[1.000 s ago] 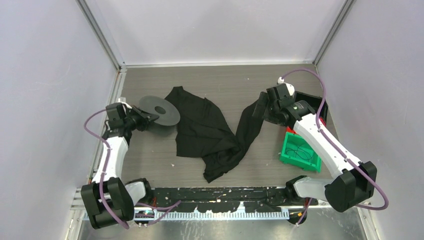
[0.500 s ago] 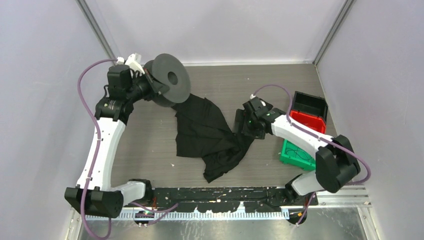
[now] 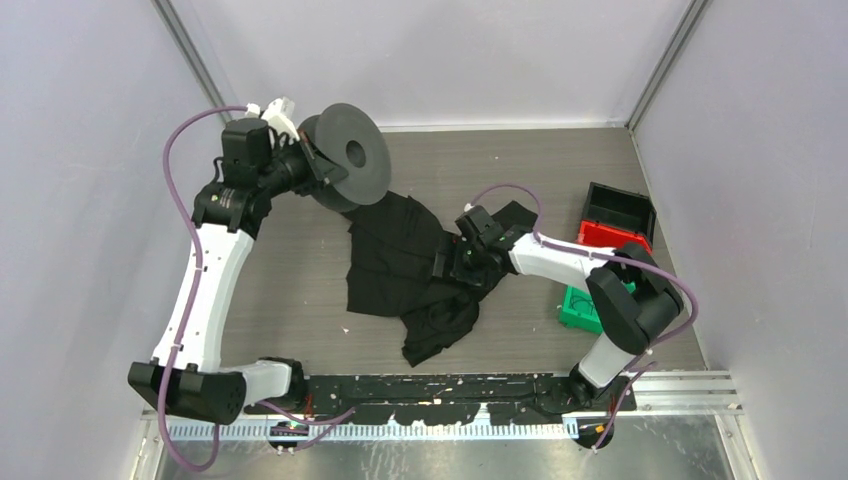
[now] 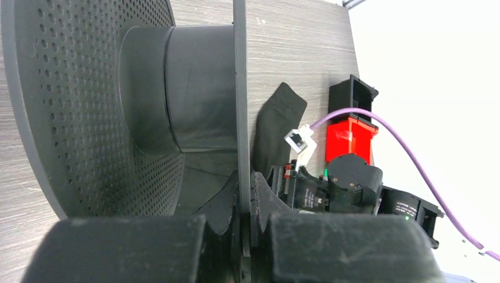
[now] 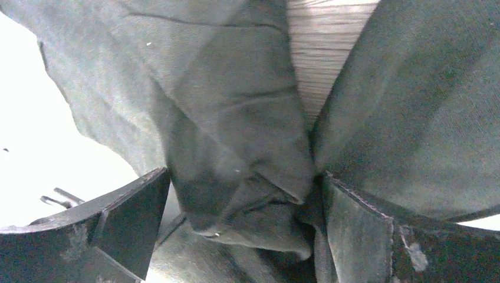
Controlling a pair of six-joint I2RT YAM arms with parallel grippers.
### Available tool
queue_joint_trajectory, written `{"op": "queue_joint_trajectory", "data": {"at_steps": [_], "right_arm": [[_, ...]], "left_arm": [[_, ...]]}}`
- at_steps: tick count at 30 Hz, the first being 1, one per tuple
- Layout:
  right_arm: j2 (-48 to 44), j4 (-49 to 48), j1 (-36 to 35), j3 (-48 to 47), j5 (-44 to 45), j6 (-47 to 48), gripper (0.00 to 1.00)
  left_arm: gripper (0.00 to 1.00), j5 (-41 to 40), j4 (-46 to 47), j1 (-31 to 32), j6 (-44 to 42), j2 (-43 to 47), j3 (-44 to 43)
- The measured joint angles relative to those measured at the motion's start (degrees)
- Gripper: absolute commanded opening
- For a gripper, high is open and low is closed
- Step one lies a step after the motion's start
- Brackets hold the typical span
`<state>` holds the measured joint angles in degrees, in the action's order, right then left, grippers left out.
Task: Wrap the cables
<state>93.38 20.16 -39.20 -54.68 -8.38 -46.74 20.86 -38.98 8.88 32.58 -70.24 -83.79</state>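
I still hold the spool [image 3: 350, 160] aloft, so next my left gripper will carry it toward the bins and lower it to the tabletop between cloth and bins, then release it.
A grey spool [image 3: 350, 160] with perforated flanges [image 4: 71, 100] is held up off the table at the back left. My left gripper [image 3: 312, 166] is shut on the rim of one thin flange [image 4: 239, 88], with one finger on each side [image 4: 246, 191]. My right gripper [image 3: 447, 263] is low over the black cloth garment [image 3: 395, 250], open, its jaws straddling a bunched fold of the fabric [image 5: 242, 183]. The cloth [image 5: 236, 118] fills the right wrist view. The spool shows in the top and left wrist views.
Black [image 3: 620, 205], red [image 3: 598, 236] and green [image 3: 572, 308] bins stand at the right, the green one half hidden by the right arm. Walls enclose the table on three sides. Bare wood table [image 3: 290, 290] lies left of the cloth.
The left arm lifted the spool off the table and carried it up toward the back and slightly right. The right arm swung left from the bins down onto the cloth, still open.
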Motion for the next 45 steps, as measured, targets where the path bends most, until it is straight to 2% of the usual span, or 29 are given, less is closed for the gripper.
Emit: {"op": "queue_joint_trajectory", "data": {"at_steps": [4,8,12,20,23,27,30,36,41,45], "right_arm": [[1.4,-1.8,-2.1,-1.8,-2.6,-0.3,1.0],[1.3,2.9,-3.5,-7.5,0.4,2.7,1.0],[-2.7,10.0,-3.5,-11.6,11.8,7.4,1.0],[-19.6,23.8,-0.9,-13.5,35.1,13.3,1.0],[-23.7,28.2,3.0,-14.2,41.3,13.2,1.0],[-30.2,32.7,11.8,-14.2,46.8,12.1,1.0],[-35.4,34.8,16.8,-14.5,49.9,11.5,1.0],[-39.1,37.6,18.4,-17.6,52.5,10.9,1.0],[-39.2,39.1,18.4,-18.2,53.1,10.8,1.0],[-39.5,40.0,18.4,-18.2,53.2,10.8,1.0]], "left_arm": [[0.01,0.2,-0.8,1.6,-0.8,-1.0,-1.1],[0.01,0.4,-3.0,5.3,-3.3,-4.7,-3.7],[0.0,0.6,-4.4,9.9,-5.2,-9.0,-5.2],[0.01,-1.1,-6.8,18.5,-8.0,-18.6,-9.1],[0.0,-2.9,-6.9,23.0,-8.9,-22.2,-12.0],[0.01,-4.0,-5.7,28.8,-8.8,-26.3,-15.0],[0.01,-4.7,-4.8,33.2,-8.3,-31.2,-19.0],[0.0,-4.9,-1.2,40.0,-5.5,-44.3,-29.0],[0.01,-5.5,0.8,43.3,-2.8,-50.4,-30.7],[0.01,-6.8,2.7,44.4,-2.8,-51.8,-31.6]]}}
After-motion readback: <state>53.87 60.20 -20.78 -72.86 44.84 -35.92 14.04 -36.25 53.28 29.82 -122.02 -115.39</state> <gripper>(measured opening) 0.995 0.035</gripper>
